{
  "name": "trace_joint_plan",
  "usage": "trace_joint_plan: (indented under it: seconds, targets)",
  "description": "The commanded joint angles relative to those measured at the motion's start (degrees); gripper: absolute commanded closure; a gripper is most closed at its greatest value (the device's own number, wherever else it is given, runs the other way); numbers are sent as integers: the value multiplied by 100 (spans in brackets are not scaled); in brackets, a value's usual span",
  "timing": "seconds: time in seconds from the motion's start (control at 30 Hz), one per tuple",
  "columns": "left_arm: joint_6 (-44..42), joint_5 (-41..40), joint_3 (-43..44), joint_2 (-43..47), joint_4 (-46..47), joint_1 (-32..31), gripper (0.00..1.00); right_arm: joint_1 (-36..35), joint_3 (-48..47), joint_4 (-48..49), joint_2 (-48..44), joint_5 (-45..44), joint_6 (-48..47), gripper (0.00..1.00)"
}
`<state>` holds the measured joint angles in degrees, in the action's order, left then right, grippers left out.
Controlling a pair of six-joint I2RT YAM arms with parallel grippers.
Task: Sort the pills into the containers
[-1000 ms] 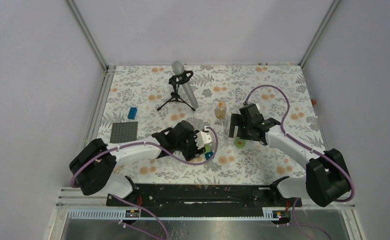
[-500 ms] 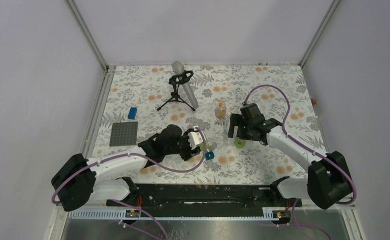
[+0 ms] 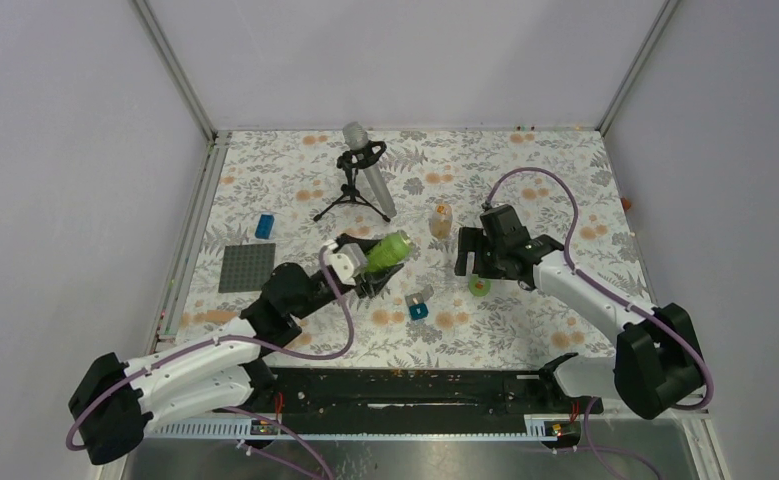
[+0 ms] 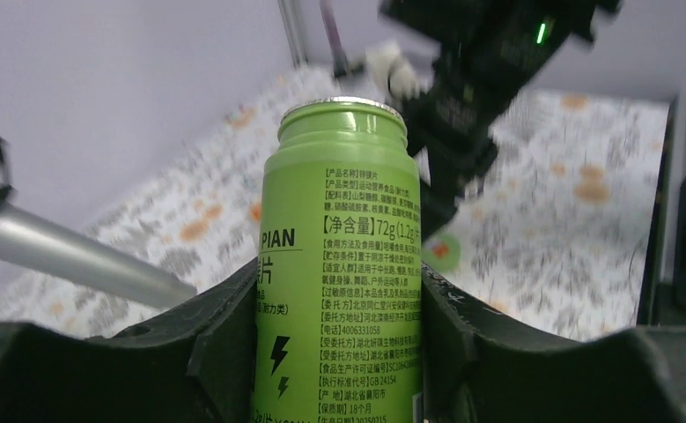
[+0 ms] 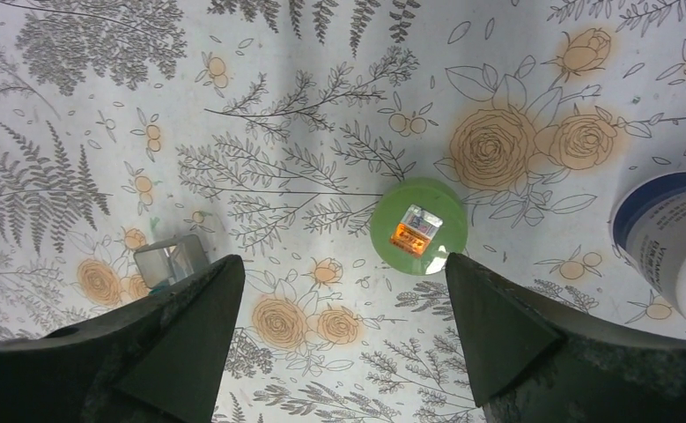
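Observation:
Next, my right gripper will shift to the right in its wrist view and lower its fingers around the green cap [image 3: 479, 287] [image 5: 418, 226], since the cap lies that way and below.
My left gripper [image 3: 370, 268] is shut on a green bottle [image 3: 389, 249] and holds it tilted above the table. In the left wrist view the green bottle [image 4: 339, 256] stands between the left gripper's [image 4: 339, 295] black fingers, its mouth uncapped. My right gripper [image 3: 470, 262] is open above the table; in the wrist view, nothing sits between the right gripper's [image 5: 343, 291] fingers. Just beyond its tips lies a green cap [image 5: 418, 226], also seen from above as the green cap [image 3: 479, 287], with an orange patch in its middle. No loose pills show.
A small teal-and-clear box [image 3: 418, 306] lies between the arms, the same clear box [image 5: 170, 262] in the right wrist view. A small amber bottle [image 3: 442, 220] stands behind. A white-and-blue container [image 5: 665, 238] sits right of the cap. Microphone on tripod [image 3: 361, 172], grey baseplate [image 3: 246, 267], blue brick [image 3: 264, 226] at left.
My left arm has lifted the green bottle almost straight up, tilting it. The right arm has hardly moved.

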<state>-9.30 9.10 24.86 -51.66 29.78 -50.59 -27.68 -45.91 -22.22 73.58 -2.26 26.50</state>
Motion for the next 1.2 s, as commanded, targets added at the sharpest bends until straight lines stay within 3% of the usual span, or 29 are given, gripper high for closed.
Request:
trace_joint_plan:
  seconds: [0.0, 0.13, 0.27, 0.43, 0.83, 1.03, 1.17]
  targets:
    - [577, -332, -111, 466, 2151, -21, 100, 17, -301, -320, 270, -448, -112, 8]
    - [1111, -859, -466, 599, 3707, 106, 100, 18, -344, -449, 626, -569, -88, 11]
    - [1514, -328, -336, 143, 3841, 315, 100, 13, -378, -405, 989, -405, -137, 12]
    - [2366, 14, -598, -467, 5177, 668, 100, 9, -478, -477, 1328, -398, -286, 13]
    - [2555, 394, -521, -887, 5227, 834, 100, -53, -555, -565, 1664, -829, -256, 34]
    - [2556, 528, -608, -963, 5231, 848, 100, -62, -632, -651, 1704, -1034, -239, 36]
    - [2588, 595, -664, -1013, 5244, 872, 100, -71, -651, -654, 1617, -924, -219, 55]
